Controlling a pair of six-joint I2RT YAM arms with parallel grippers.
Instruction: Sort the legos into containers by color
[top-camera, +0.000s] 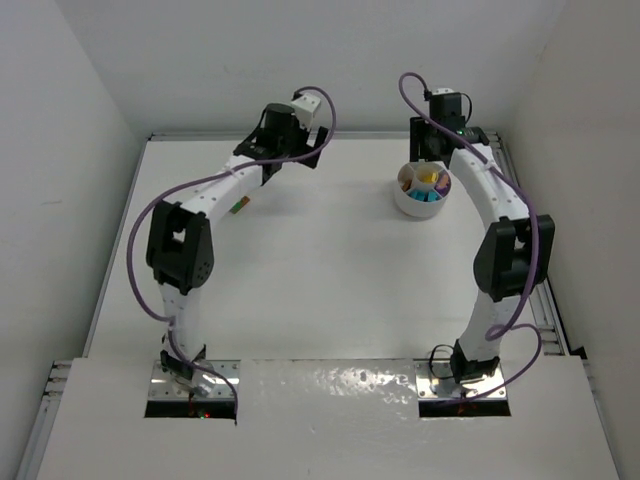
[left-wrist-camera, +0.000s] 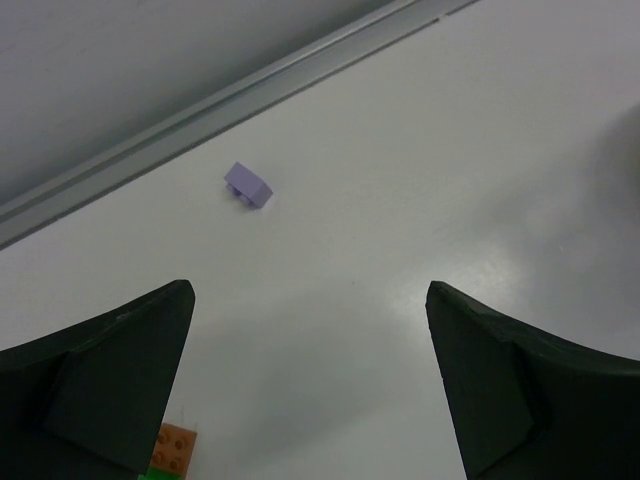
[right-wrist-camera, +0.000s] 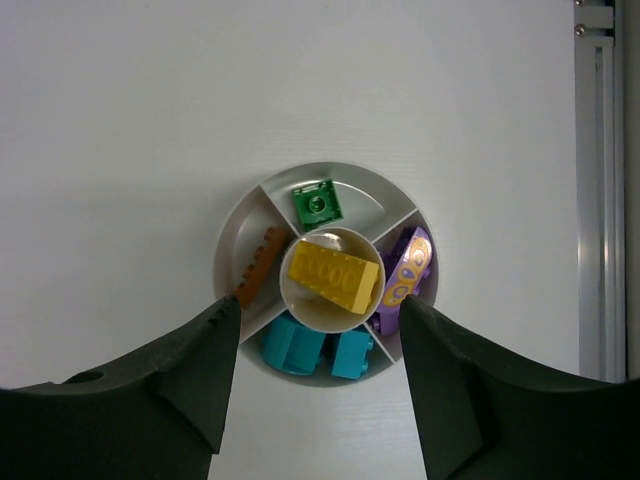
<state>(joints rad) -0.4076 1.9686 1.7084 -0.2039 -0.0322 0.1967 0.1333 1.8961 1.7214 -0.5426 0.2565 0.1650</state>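
I will next turn my left gripper square to the back bar and lower both fingers astride the purple brick (left-wrist-camera: 248, 186), as it lies below, still beyond the fingers.
The white dish (right-wrist-camera: 372, 198) holds a yellow brick (right-wrist-camera: 334, 275) in its centre cup. Its wedges hold a green brick (right-wrist-camera: 317, 204), a brown brick (right-wrist-camera: 259, 265), a purple piece (right-wrist-camera: 405, 265) and two teal bricks (right-wrist-camera: 295, 343). My right gripper (right-wrist-camera: 320, 300) is open and empty, hanging straight above the dish (top-camera: 423, 205). My left gripper (left-wrist-camera: 308, 290) is open and empty above the back middle of the table. A purple brick (left-wrist-camera: 248, 186) lies ahead of it near the back rail. An orange brick (left-wrist-camera: 172, 450) on a green one sits by its left finger.
A metal rail (left-wrist-camera: 250, 100) runs along the table's back edge, and another (right-wrist-camera: 598, 180) runs down the right side beside the dish. White walls close in the table. A small green and orange lego (top-camera: 238, 205) shows beside the left forearm.
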